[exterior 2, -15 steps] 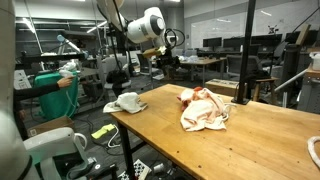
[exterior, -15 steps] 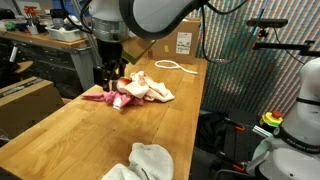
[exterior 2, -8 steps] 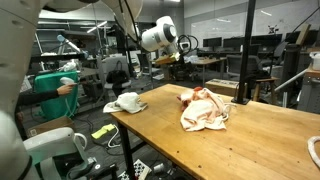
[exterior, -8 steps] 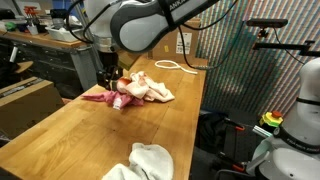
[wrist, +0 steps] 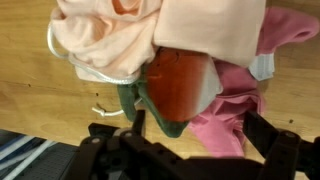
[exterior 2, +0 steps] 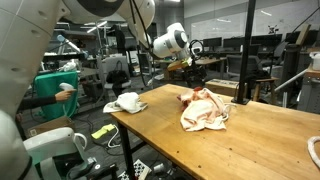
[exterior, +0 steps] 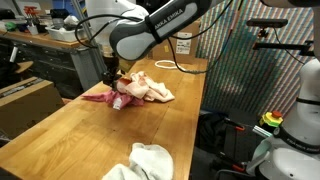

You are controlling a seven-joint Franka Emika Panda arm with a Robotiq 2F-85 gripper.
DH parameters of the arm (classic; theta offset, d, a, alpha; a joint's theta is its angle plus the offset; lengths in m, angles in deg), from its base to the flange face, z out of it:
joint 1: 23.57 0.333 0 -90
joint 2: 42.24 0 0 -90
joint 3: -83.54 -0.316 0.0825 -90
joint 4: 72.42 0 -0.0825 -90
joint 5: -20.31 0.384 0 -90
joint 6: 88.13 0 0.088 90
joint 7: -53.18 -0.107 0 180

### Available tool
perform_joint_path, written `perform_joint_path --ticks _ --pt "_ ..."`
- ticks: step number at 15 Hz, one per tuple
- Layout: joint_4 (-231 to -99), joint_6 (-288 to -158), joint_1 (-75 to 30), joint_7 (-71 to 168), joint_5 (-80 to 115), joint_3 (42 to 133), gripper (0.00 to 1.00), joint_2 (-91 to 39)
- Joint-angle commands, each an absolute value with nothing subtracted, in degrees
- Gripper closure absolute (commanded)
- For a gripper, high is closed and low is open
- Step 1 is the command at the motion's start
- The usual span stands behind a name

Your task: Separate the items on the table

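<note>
The red part of the red and green item lies uncovered beside the peach piece (wrist: 210, 35), so the robot's gripper will lower until its open fingers straddle that part.
A heap of clothes lies at one end of the wooden table, in both exterior views (exterior: 140, 90) (exterior 2: 205, 108). It holds a peach piece (wrist: 210, 35), a pink piece (wrist: 235, 110) and a red and green item (wrist: 178, 85). A separate white cloth (exterior: 145, 160) (exterior 2: 125, 102) lies at the other end. My gripper (exterior: 110, 75) (exterior 2: 195, 68) hangs just above the pink edge of the heap. In the wrist view the gripper (wrist: 200, 135) is open and holds nothing, and its fingers (wrist: 136, 122) stand on either side of the red, green and pink cloth.
A white cord loop (exterior: 175, 66) lies on the table beyond the heap, near a cardboard box (exterior: 185, 40). The table edge (exterior: 200, 110) drops off beside a stand and another robot base (exterior: 290, 150). A yellow object (exterior 2: 102, 131) lies below the table end.
The arm has swung over toward the clothes heap and come lower. The clothes and the white cloth have not moved.
</note>
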State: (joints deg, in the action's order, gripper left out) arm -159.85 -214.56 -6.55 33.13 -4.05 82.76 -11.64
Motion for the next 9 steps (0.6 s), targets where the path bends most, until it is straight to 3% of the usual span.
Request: perform_joint_path --ticks 1,9 --pt "-155.84 -213.90 -6.26 33.95 -4.47 84.23 0.00 -8.63" --pt "-156.01 -213.56 -6.17 33.90 -4.75 85.45 0.00 -6.99"
